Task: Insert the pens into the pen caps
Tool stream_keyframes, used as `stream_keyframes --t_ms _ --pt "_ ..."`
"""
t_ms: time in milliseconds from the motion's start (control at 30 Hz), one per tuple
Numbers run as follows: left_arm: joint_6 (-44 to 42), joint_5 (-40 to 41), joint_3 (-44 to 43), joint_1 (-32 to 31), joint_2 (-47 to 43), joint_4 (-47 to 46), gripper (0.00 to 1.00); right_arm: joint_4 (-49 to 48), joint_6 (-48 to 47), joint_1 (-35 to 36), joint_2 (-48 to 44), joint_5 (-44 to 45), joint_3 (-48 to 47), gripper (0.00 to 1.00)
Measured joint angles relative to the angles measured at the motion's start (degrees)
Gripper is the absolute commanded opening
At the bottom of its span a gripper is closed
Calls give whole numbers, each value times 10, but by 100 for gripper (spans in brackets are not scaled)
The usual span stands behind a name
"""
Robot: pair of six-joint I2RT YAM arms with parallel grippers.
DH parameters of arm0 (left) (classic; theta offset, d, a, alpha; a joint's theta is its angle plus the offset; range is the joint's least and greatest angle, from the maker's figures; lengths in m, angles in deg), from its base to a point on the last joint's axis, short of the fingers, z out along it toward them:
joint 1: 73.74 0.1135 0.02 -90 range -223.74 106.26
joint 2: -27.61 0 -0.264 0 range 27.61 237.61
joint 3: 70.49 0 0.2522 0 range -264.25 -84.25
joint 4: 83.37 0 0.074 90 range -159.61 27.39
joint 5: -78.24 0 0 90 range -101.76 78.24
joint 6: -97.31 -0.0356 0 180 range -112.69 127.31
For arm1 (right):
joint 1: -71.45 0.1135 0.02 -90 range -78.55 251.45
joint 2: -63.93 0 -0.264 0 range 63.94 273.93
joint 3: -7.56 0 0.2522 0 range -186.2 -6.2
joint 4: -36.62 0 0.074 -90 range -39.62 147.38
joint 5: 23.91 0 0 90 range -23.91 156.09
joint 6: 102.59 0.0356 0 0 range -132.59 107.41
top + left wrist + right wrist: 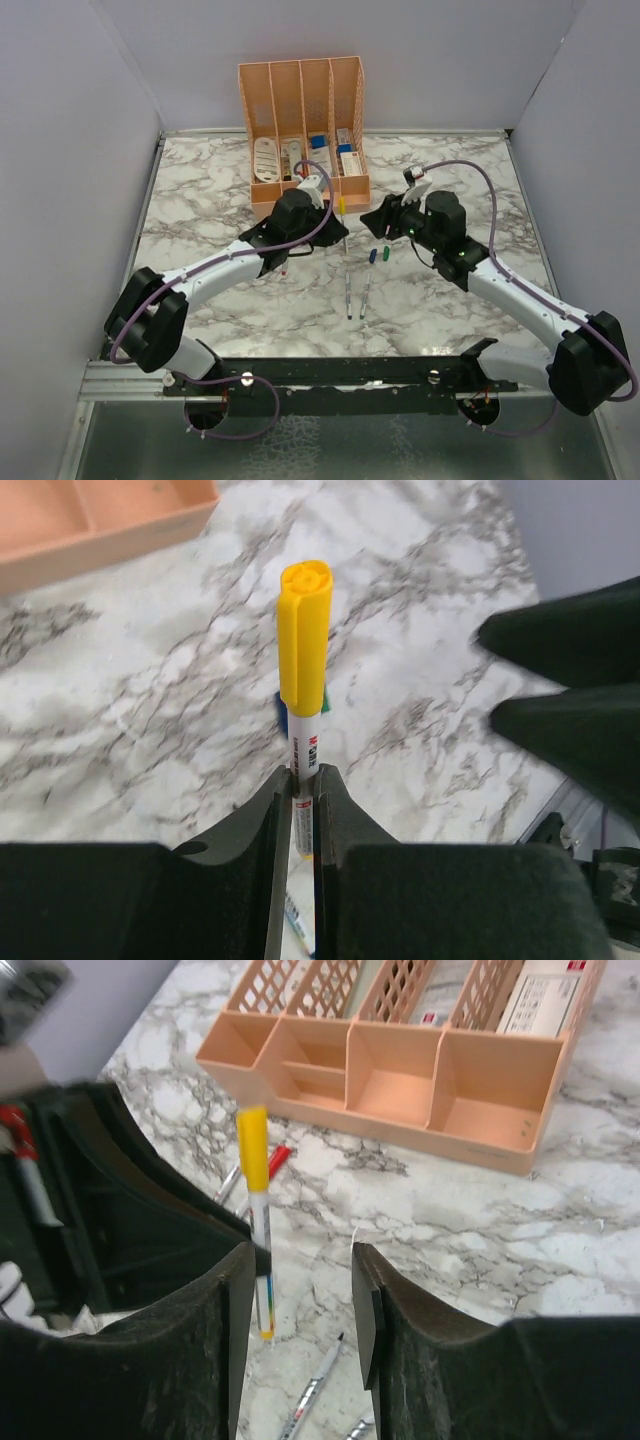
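Note:
The yellow cap is on, so the robot's left gripper will go down to the left in the top view, onto the marble [298, 264] beside the red-capped pen, and let go of the grey-white pen's body.
My left gripper [303, 785] is shut on a grey-white pen [306, 750] that wears the yellow cap [303, 635], and holds it above the table; from above the pen [343, 214] is just in front of the organiser. My right gripper [305, 1290] is open and empty, just right of this pen [258, 1222]; its fingers [570, 685] show in the left wrist view. The blue cap [372, 256] and green cap [384, 251] lie on the marble below the right gripper. Two uncapped pens [356, 294] lie side by side nearer the arms. A red-capped pen [275, 1160] lies under the left arm.
The peach organiser [300, 100] with white boxes and cards stands at the back centre; its low front tray [400, 1090] is close behind the grippers. White walls enclose the marble table [200, 200] on the left, back and right.

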Motion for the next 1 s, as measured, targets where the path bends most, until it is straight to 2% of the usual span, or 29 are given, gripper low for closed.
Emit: stream_keyframes --t_ms 333,500,1000 --pt "6 96 -37 0 61 246 0 5 0 0 -22 39 -31 43" --pt "-4 139 -80 7 94 326 0 29 6 0 -26 47 -29 43" --pt "-45 191 -133 49 204 376 2 63 11 0 -56 50 -3 43"
